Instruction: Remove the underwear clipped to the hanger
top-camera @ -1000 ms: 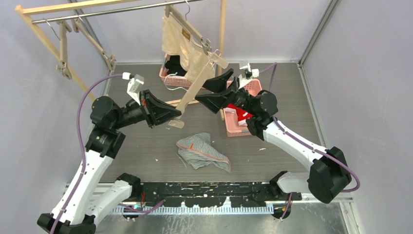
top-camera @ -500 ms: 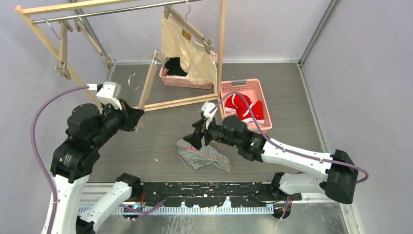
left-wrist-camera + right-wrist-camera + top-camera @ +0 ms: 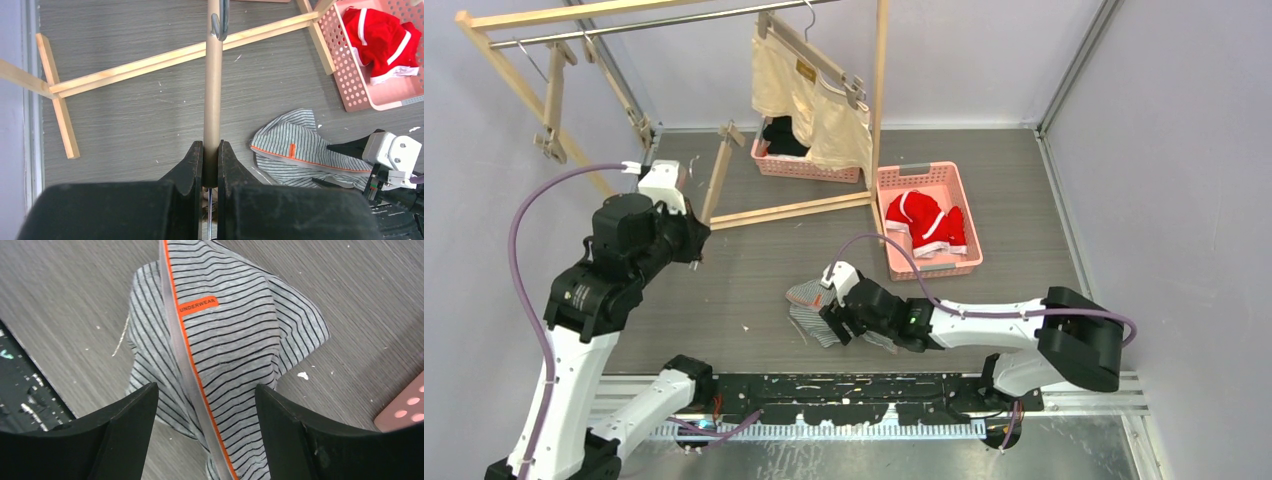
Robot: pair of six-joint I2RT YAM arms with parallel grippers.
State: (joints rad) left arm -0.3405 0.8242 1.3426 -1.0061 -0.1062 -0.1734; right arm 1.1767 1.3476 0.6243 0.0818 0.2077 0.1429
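Note:
I need to lower my right gripper onto the orange-edged waistband of the striped underwear next and close it, because the loose cloth is already between and below its spread fingers.
The grey-and-white striped underwear lies loose on the table, and my right gripper hovers just over it, open. In the right wrist view the cloth lies between and below the spread fingers, untouched. My left gripper is shut on the end of a bare wooden hanger. The left wrist view shows its bar pinched between the jaws. The red underwear lies in a pink basket. The beige underwear hangs clipped to a hanger on the rack.
The wooden rack's rail, post and floor bars stand at the back. Two other bare hangers hang at the left. A second pink basket holds black clothes behind the beige piece.
My right gripper left the hanger and dropped low over the striped underwear, jaws open. My left gripper carried the bare hanger leftward, away from the rack's middle.

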